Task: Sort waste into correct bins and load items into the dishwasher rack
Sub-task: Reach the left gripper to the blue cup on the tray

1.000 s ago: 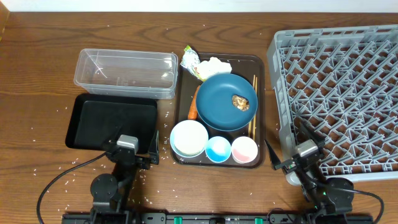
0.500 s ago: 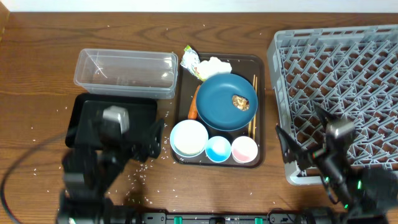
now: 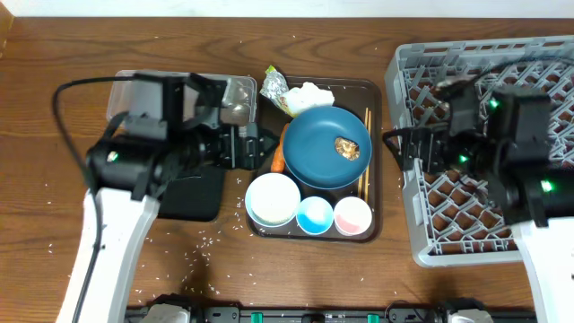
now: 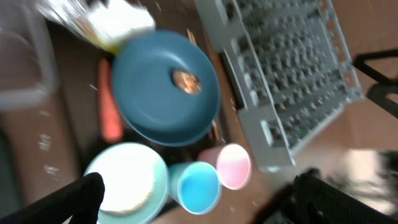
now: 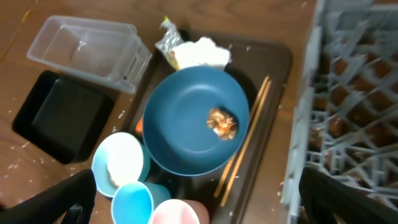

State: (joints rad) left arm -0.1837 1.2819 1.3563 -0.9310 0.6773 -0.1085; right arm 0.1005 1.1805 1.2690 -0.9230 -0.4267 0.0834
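Note:
The light-blue cup stands below and back of my left gripper, opening facing up. My left gripper should move down and back onto the cup's rim beside the bowl.
On the brown serving tray [image 3: 377,90] lie the dark-blue plate [image 3: 318,157] with a brown food lump [image 3: 346,147], white bowl [image 3: 273,199], light-blue cup [image 3: 315,215], pink cup [image 3: 352,216], chopsticks [image 3: 364,152], carrot piece [image 3: 279,154], tissue [image 3: 309,94] and wrapper [image 3: 273,86]. My left gripper [image 4: 199,199] is open and empty, high above the serving tray's left edge. My right gripper [image 5: 199,199] is open and empty, high above the tray's right side by the rack [image 3: 538,233]. My left arm partly hides the clear tub [image 3: 126,94] and the black tray [image 3: 193,193].
Loose rice [image 3: 211,238] is scattered on the wooden table around the trays. The right wrist view shows the clear tub [image 5: 87,50] and black tray [image 5: 59,115] side by side left of the serving tray. The rack's wall [image 5: 311,106] stands right of the chopsticks [image 5: 245,140].
Both arms have risen from the table's front edge and swung inward. The left now hangs over the bins and tray's left side, the right over the rack's left edge.

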